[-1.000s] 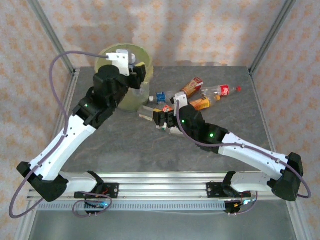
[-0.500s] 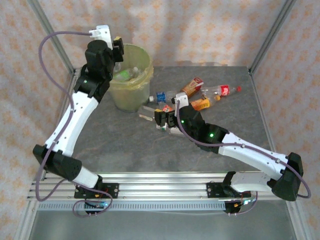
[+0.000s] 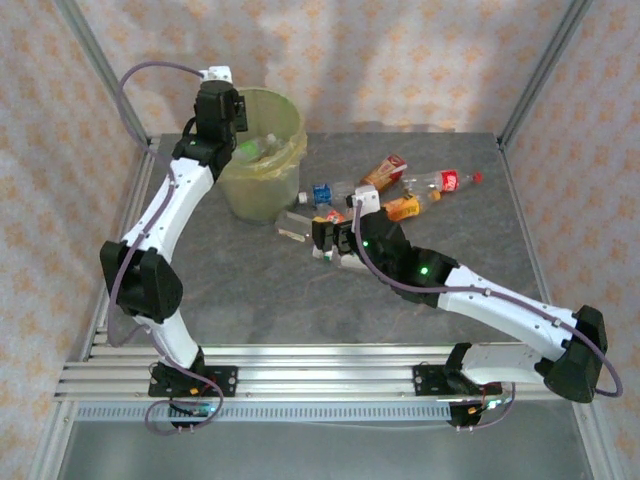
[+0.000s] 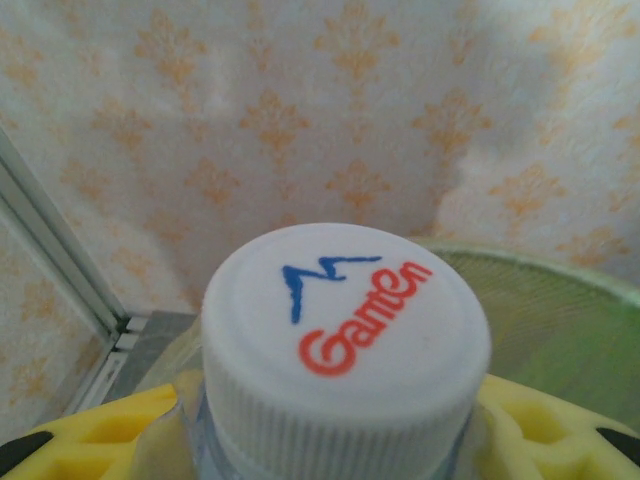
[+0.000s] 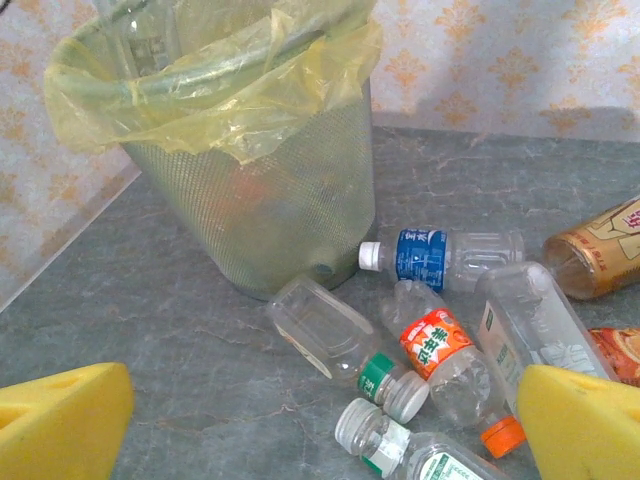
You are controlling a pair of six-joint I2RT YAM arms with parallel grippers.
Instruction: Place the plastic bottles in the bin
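The bin's lined opening is below my left gripper, so it will next lower the clear plastic bottle into the bin's opening (image 3: 264, 120) (image 4: 560, 325) and let go of it there.
My left gripper (image 4: 340, 445) is shut on a clear plastic bottle with a white printed cap (image 4: 345, 335), its yellow pads (image 4: 70, 435) on either side of the neck. In the top view this gripper (image 3: 222, 108) hangs at the far-left rim of the bin (image 3: 285, 125), which has a yellow-green liner and bottles (image 3: 262, 148) inside. My right gripper (image 5: 320, 440) is open, high over the table, facing several lying bottles: a green-labelled one (image 5: 335, 340), an orange-labelled one (image 5: 445, 355), a blue-labelled one (image 5: 440, 255) and a white-capped one (image 5: 400, 450).
More bottles lie right of the bin: a brown-filled one (image 3: 385, 172), a red-labelled one (image 3: 445, 182) and an orange one (image 3: 400, 208). Metal frame posts (image 3: 100, 65) stand at the table's back corners. Bare grey tabletop (image 3: 250, 290) stretches along the near side.
The left arm has swung down and back with its bottle, from the bin's near side to its far-left rim. The right arm has stayed put.
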